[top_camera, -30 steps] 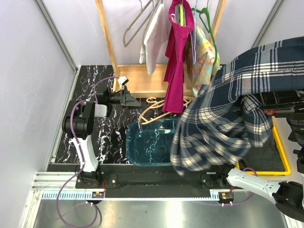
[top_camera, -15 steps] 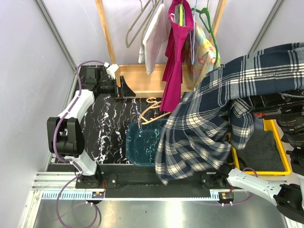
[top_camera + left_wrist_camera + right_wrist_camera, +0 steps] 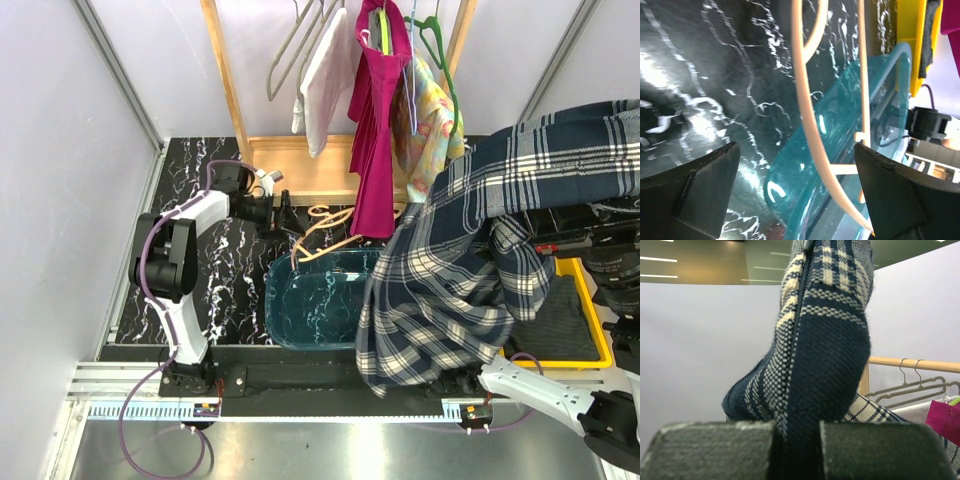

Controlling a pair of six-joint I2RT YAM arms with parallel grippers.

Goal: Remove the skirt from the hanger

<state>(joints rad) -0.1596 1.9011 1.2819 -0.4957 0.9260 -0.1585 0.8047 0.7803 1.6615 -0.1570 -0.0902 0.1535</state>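
I will push my left gripper farther onto the beige hanger's curved arm (image 3: 309,233) (image 3: 812,131) and close it, because the hanger's arm is just to its right in the top view.
The navy and cream plaid skirt (image 3: 470,260) hangs from my right gripper, draped from high at the right down over the right end of the teal bin (image 3: 310,300). My right gripper (image 3: 797,450) is shut on a fold of the skirt (image 3: 825,355); in the top view the cloth hides it. The bare beige hanger (image 3: 325,235) lies across the bin's far rim. My left gripper (image 3: 285,210) stands open just left of the hanger. In the left wrist view the hanger (image 3: 802,100) runs between the spread fingers (image 3: 700,190), untouched.
A wooden rack (image 3: 225,80) at the back carries a white garment (image 3: 320,80), a magenta one (image 3: 375,130), a floral one (image 3: 432,120) and spare hangers. A yellow tray (image 3: 592,310) holding dark cloth sits at the right. Black marble mat (image 3: 230,270) covers the table.
The left arm swung out to the back left, then came back and now sits close to the hanger. The skirt swayed left and back to the right in the right gripper.
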